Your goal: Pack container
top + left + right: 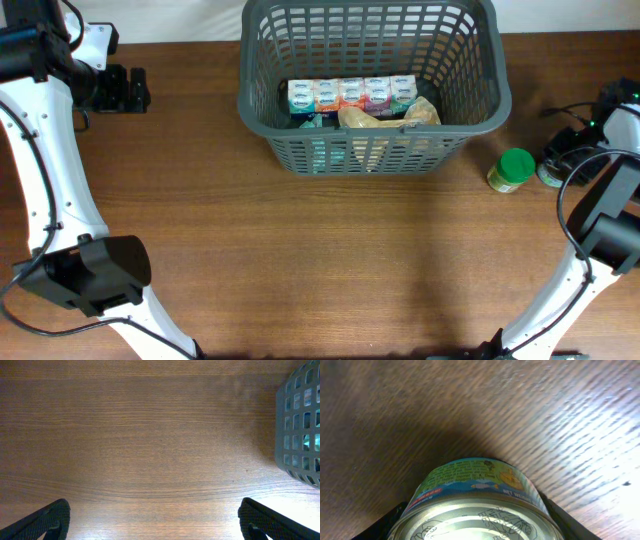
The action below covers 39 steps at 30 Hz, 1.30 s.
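The tan bag lies to the left of my right gripper in the overhead view, so I will next lift that gripper over the basket's rim and move it down beside the bag to release.
The container, a large dark grey lattice basket (370, 150), stands at the back centre; its corner shows at the right edge of the left wrist view (300, 425). In it lie a row of small colourful boxes (350, 95), a tan bag (385, 117) and a teal item (312, 122). My right gripper (555, 165) is at the far right, and its fingers (475, 527) press both sides of a small tin can (470, 480) with a fish label. My left gripper (125, 90) is open and empty over bare table at the back left (155, 520).
A jar with a green lid (512, 170) stands on the table just right of the basket, close to the tin can and the right gripper. The wooden table (320, 260) stretches in front of the basket.
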Available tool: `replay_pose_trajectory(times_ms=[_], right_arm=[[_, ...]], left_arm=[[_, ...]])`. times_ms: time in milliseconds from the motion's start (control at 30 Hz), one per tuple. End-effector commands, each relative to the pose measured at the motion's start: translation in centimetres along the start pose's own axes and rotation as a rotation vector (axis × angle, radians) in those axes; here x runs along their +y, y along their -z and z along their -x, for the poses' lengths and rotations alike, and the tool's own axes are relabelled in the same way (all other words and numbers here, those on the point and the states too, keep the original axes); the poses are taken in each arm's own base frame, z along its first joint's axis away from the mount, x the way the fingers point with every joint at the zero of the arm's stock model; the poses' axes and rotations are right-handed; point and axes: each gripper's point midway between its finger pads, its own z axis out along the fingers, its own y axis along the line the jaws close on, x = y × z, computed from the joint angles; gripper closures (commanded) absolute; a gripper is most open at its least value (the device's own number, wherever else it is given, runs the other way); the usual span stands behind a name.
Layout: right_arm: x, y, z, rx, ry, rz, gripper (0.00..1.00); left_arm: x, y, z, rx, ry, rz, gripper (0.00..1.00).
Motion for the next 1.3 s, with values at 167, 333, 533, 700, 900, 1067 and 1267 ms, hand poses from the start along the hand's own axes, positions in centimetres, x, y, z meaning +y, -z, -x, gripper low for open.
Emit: replay_pose_trajectory(times_ms=[167,333,533,700,900,1067,1267], right_arm=[[-0.3,0.5,-0.5,0.009,-0.013,0.002,0.59],[0.4,5.4,1.3,-0.094,-0.011,0.036,0.6],[1.6,15.2,2.7,-0.28,0.003,0.099,0.61],[3.5,24.3,1.3,-0.455,0.051,0.175,0.63],[9.6,35.5,-5.9,-0.669,0.234,0.345,0.64],[15.9,39.2,-12.3,-0.732,0.456,0.465,0.65],[22.5,37.8,-16.9,-0.722,0.693,0.483,0.65]], left_arm=[[-0.1,0.7,0.0,-0.017,0.017,-0.008,0.01],[-0.1,0.7,0.0,-0.017,0.017,-0.008,0.01],[-0.1,0.7,0.0,-0.017,0.017,-0.008,0.01],[-0.1,0.7,0.0,-0.017,0.017,-0.008,0.01],[-0.1,0.7,0.0,-0.017,0.017,-0.008,0.01],[-0.1,0.7,0.0,-0.017,0.017,-0.008,0.01],[-0.1,0.7,0.0,-0.017,0.017,-0.008,0.01]])
